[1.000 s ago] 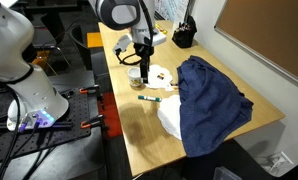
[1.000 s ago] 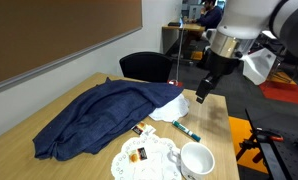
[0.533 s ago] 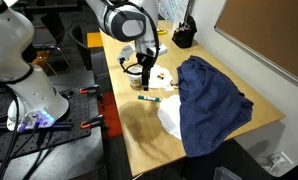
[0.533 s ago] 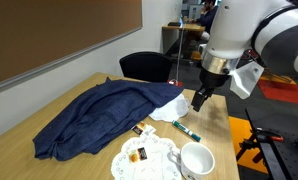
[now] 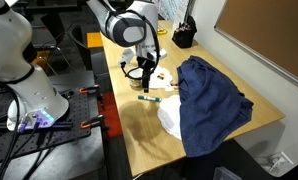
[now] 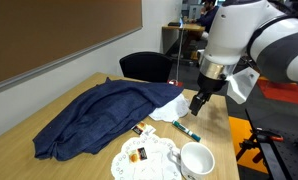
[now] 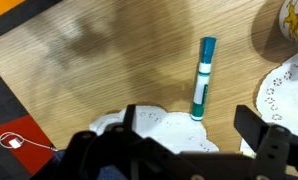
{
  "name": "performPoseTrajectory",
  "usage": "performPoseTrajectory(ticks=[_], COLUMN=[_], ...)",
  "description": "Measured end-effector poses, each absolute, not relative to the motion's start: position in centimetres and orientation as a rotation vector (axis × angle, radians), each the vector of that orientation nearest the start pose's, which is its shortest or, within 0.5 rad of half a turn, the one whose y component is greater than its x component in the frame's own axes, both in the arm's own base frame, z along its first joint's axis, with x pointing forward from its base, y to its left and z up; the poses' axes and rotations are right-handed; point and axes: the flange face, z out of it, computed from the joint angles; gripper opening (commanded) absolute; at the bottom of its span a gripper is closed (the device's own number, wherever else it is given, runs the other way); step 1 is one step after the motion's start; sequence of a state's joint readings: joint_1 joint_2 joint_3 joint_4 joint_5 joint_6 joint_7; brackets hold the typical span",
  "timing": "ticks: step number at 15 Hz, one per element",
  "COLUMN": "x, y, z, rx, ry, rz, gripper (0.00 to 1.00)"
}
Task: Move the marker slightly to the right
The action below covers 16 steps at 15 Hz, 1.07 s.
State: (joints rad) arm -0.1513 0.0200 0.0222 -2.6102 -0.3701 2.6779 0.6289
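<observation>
The open gripper is above the marker's end by the doily [image 5: 156, 99] with its fingers already on both sides, so next it should lower them around that end of the marker.
The marker [image 7: 202, 78], white with green bands and a teal cap, lies flat on the wooden table [image 7: 109, 60]; it shows in both exterior views [image 5: 149, 98] [image 6: 187, 129]. In the wrist view its lower end touches the edge of a white paper doily [image 7: 174, 125]. My gripper [image 7: 189, 135] is open and empty, with its jaws spread wide on either side of the marker's lower end. In both exterior views the gripper [image 5: 141, 70] [image 6: 197, 103] hangs a little above the marker without touching it.
A large blue cloth [image 5: 211, 100] [image 6: 94, 122] lies beside the marker, partly over the doily. A white mug [image 6: 197, 160] and a lace doily with small packets [image 6: 144, 157] sit near it. The table's edge [image 5: 114, 110] runs close by.
My gripper has come down toward the table and the marker, staying open. The marker, the cloth and the mug have not moved.
</observation>
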Motion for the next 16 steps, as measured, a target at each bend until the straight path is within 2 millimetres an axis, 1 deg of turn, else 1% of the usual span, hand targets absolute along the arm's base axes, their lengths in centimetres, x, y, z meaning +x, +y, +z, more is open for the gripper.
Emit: performPoseTrajectory(ticks=[6, 9, 13, 14, 15, 16], x=[43.9, 44.5, 45.6, 45.8, 45.9, 46.1], y=[-4.8, -4.5, -4.2, -4.2, -4.1, -4.1], z=[20.1, 18.2, 16.3, 15.8, 15.3, 14.8], rx=[-3.197, -3.188, -3.181, -3.182, -3.180, -3.177], ry=[0.689, 0.656, 0.625, 0.630, 0.647, 0.668], rz=[-0.105, -0.152, -0.255, -0.269, -0.280, -0.286], gripper=[1.00, 1.00, 1.00, 0.75, 0.72, 0.66])
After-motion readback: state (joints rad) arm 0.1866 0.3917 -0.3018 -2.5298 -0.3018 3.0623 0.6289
